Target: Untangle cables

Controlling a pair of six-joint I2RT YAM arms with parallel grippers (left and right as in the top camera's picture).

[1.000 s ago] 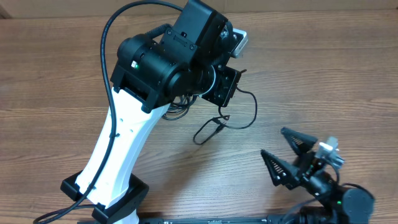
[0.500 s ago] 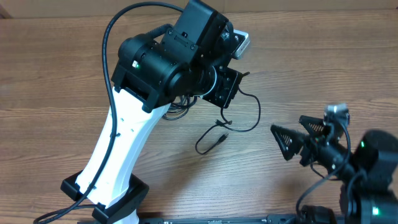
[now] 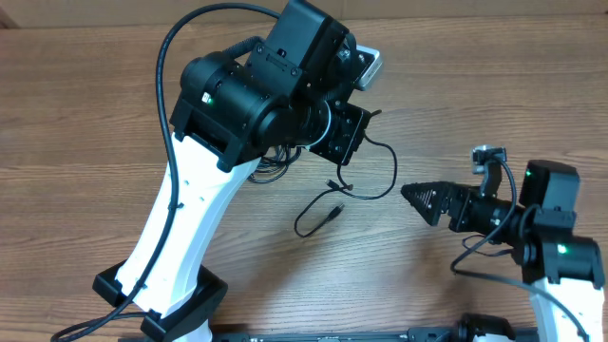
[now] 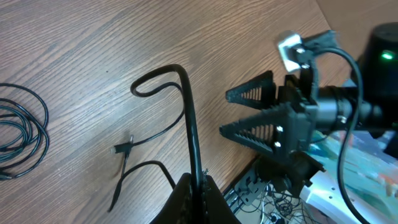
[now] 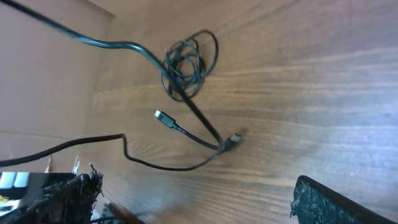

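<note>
My left gripper eases outward over the bare wood (image 3: 367,169) (image 4: 118,112) beside the coiled bundle next and releases the thin black cable, as its plug ends hang clear of the coils.
My left gripper (image 4: 198,182) is shut on one thin black cable (image 4: 188,118), which rises from the jaws and bends over in a hook. In the overhead view that gripper (image 3: 348,142) hangs above the table; the cable (image 3: 391,171) loops right and drops to plug ends (image 3: 336,211). A small coiled bundle of cables (image 5: 186,61) lies on the wood, also showing as the bundle (image 4: 25,134) at left. My right gripper (image 3: 410,196) stands open just right of the loose loop, with nothing between its fingers (image 5: 336,202).
The left arm's black body and white base (image 3: 180,237) cover the table's left middle. A thick black arm cable (image 3: 166,85) arcs over it. Beyond the table's front edge are clutter and wires (image 4: 273,202). Bare wood (image 3: 494,95) lies at the far right.
My right arm has swung up from the front right corner and now points left at the loose cable loop. The hanging loop has shifted a little. The left arm has stayed put.
</note>
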